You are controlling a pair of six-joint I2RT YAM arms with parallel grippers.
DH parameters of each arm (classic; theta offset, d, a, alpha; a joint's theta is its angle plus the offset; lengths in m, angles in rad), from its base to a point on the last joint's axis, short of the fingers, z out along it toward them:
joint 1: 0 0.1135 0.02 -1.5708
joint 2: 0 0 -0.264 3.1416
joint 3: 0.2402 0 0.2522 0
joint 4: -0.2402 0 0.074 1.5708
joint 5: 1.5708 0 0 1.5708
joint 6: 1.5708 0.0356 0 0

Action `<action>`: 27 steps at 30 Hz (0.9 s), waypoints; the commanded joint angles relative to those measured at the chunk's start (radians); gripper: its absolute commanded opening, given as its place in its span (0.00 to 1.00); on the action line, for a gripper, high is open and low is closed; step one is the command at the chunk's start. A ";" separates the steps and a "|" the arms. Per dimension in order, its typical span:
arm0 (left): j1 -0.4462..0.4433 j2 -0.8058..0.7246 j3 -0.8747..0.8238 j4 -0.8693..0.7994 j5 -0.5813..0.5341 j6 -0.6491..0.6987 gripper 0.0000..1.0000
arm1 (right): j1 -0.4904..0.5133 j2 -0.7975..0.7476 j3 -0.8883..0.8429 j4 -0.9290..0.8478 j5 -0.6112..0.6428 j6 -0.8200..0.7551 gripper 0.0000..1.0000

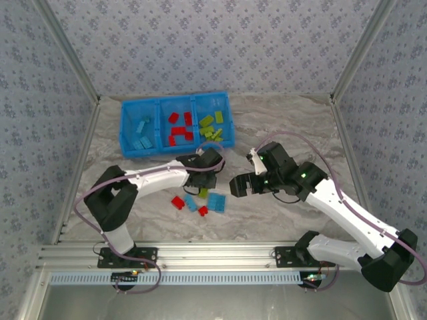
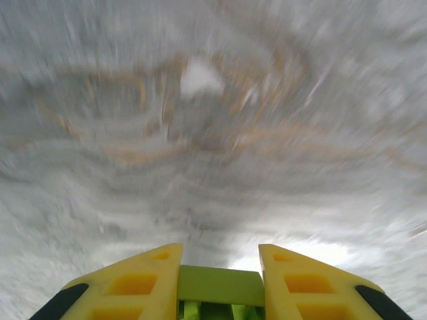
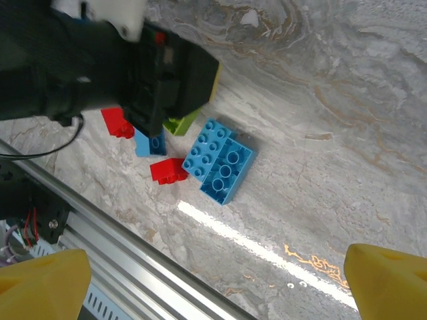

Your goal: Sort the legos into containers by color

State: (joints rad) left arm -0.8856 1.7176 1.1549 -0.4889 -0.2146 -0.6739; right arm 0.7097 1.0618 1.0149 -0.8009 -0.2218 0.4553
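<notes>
The lime green lego goes up in my left gripper next, then outward over the container section with the green legos for release, since that section holds its color.
My left gripper is shut on a lime green lego, just above the marble table; from above, this gripper hangs over the loose pile with the green lego at its tip. On the table lie two joined light blue legos, a small blue one and two red ones. My right gripper stands open just right of the pile, nothing between its fingers. The containers are three compartments of a blue tray, holding blue, red and green legos from left to right.
The left arm's black wrist overhangs the back of the pile. An aluminium rail runs along the near table edge. Patterned walls enclose the table on three sides.
</notes>
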 commanded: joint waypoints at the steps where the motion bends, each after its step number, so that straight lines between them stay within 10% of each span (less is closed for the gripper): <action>1: 0.015 -0.033 0.151 0.024 -0.158 0.123 0.23 | 0.006 -0.015 0.006 0.008 0.038 0.022 1.00; 12: 0.195 0.302 0.566 0.255 -0.212 0.356 0.24 | 0.008 -0.058 0.009 -0.018 0.064 0.055 1.00; 19: 0.264 0.499 0.887 0.181 -0.145 0.365 0.41 | 0.009 -0.071 0.013 -0.026 0.080 0.070 1.00; 27: 0.260 0.346 0.837 0.135 -0.098 0.360 0.53 | 0.014 -0.048 -0.032 0.018 0.096 0.120 1.00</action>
State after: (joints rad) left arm -0.6117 2.1952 2.0304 -0.3397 -0.3466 -0.3111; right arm 0.7143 1.0084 1.0035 -0.7937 -0.1448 0.5430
